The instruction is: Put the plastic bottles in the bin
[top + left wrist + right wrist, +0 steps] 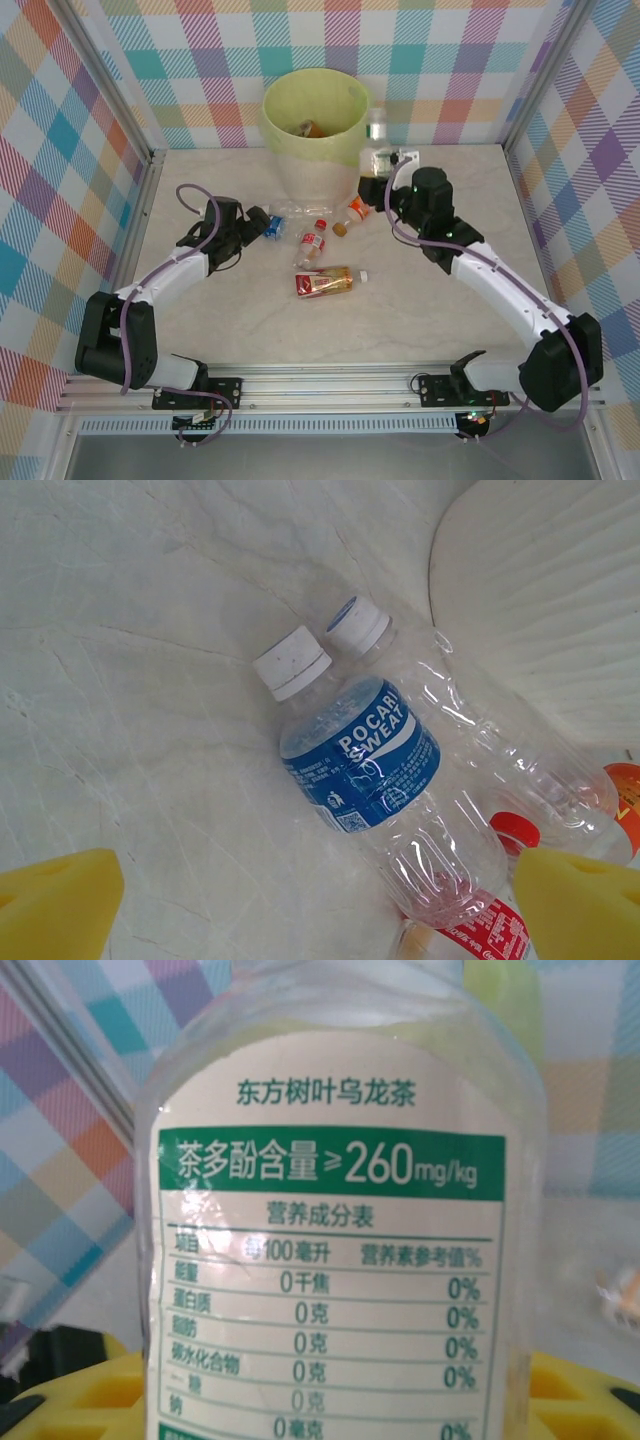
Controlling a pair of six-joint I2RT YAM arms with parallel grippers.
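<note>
My right gripper raises the upright bottle outward over the rim of the bin's opening [317, 112] next, outward and higher up, and releases it inside.
The bin [340, 95], a pale tub with a yellow-green liner, stands at the back with a bottle inside [311, 128]. My right gripper [384, 168] [340, 1405] is shut on an upright bottle with a green and white label [375, 140] [330, 1210], just right of the bin. My left gripper [256, 222] [320, 910] is open, with its yellow fingers [60, 905] either side of a lying blue-labelled bottle [360, 750] [273, 225]. A clear bottle [480, 730] lies against it, and a red-capped bottle [512, 832] [315, 242] is just beyond.
An orange-capped bottle [356, 210] and a larger red and orange bottle [323, 283] lie mid-table. A white cap [365, 274] is on the larger one. The bin's ribbed wall [540, 590] is close beyond the left gripper. Checked walls enclose the table.
</note>
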